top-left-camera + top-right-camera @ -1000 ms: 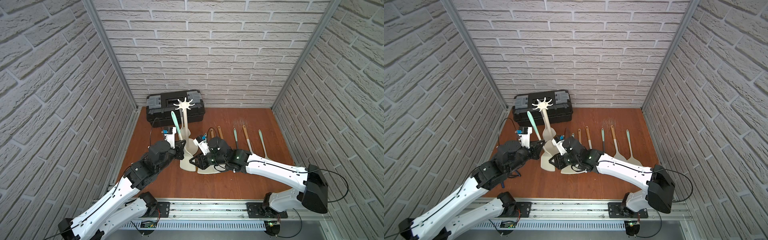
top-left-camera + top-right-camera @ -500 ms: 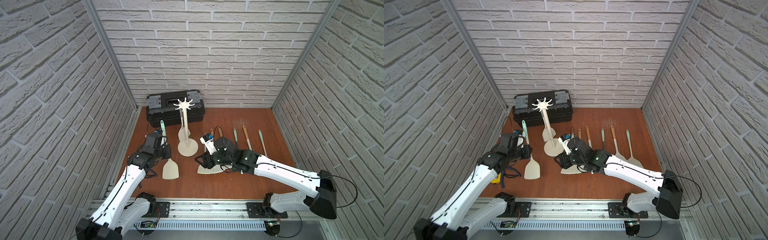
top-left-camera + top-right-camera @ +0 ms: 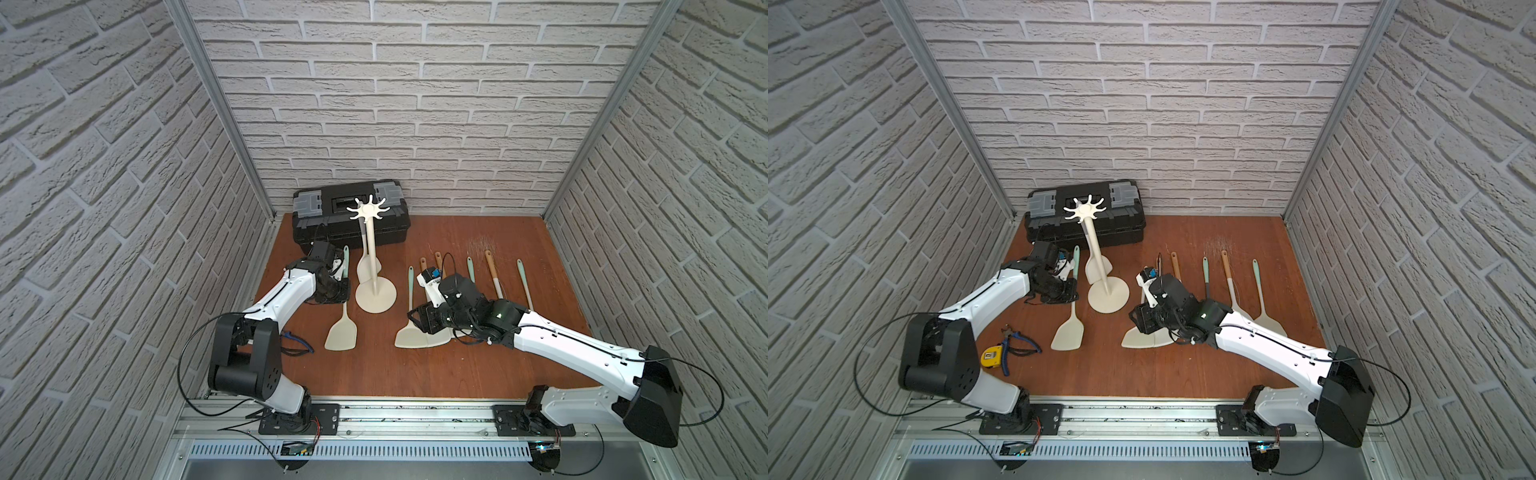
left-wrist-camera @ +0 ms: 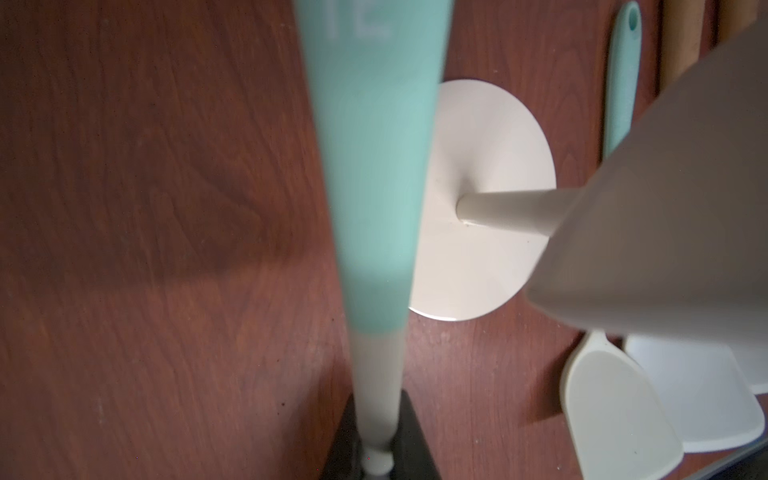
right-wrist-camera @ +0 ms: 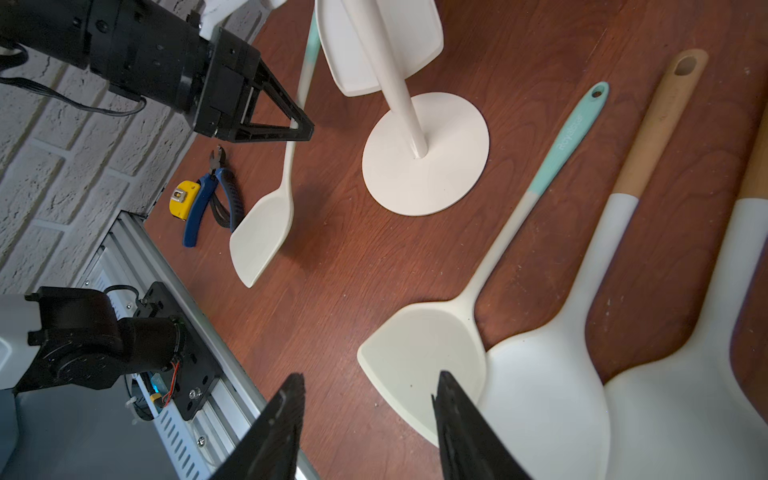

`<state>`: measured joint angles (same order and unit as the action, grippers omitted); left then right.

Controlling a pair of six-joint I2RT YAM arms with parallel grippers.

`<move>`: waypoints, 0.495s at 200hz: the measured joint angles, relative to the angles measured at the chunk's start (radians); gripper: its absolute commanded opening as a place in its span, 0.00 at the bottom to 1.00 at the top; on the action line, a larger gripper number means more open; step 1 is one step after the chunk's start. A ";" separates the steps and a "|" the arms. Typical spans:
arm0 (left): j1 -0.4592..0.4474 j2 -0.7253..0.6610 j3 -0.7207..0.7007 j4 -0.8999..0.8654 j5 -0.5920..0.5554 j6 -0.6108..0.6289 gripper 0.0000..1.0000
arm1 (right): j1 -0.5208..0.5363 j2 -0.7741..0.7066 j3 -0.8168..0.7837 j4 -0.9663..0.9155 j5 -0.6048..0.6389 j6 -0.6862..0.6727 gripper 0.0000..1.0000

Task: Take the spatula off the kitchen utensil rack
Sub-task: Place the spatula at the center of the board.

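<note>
Next, my left gripper lowers to the bare tabletop beside the rack's base and releases the spatula's pale stem, since the spatula is already off the hooks.
The cream-white kitchen utensil rack [image 3: 376,293] stands mid-table in both top views, its crown [image 3: 1084,211] in front of the toolbox. My left gripper [image 3: 338,286] is shut on the pale shaft of a teal-handled spatula [image 3: 340,336], just left of the rack's base [image 4: 478,249]. The spatula [image 4: 374,166] is off the hooks, its blade [image 5: 259,237] low near the table. A second spatula [image 3: 368,268] hangs on the rack. My right gripper [image 5: 368,382] stands open and holds nothing. It is over the blade of a spatula [image 5: 428,349] lying right of the rack.
A black toolbox [image 3: 351,216] sits against the back wall. Several spatulas [image 3: 494,274] lie in a row on the right half of the table. Blue pliers [image 3: 1013,347] and a yellow tape measure [image 3: 990,357] lie front left. Brick walls close in three sides.
My left gripper has lowered the spatula toward the table, beside the rack. The right gripper has drawn back from the rack's base and opened wider.
</note>
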<state>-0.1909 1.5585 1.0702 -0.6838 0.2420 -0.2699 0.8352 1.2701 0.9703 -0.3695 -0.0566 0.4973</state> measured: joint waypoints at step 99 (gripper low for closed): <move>0.000 0.221 0.056 0.010 -0.114 0.011 0.00 | -0.062 0.005 -0.013 -0.008 -0.029 -0.016 0.52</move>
<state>-0.1913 1.7794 1.1259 -0.6739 0.1276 -0.2592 0.7734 1.2751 0.9569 -0.3771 -0.0856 0.4812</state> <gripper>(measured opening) 0.116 0.521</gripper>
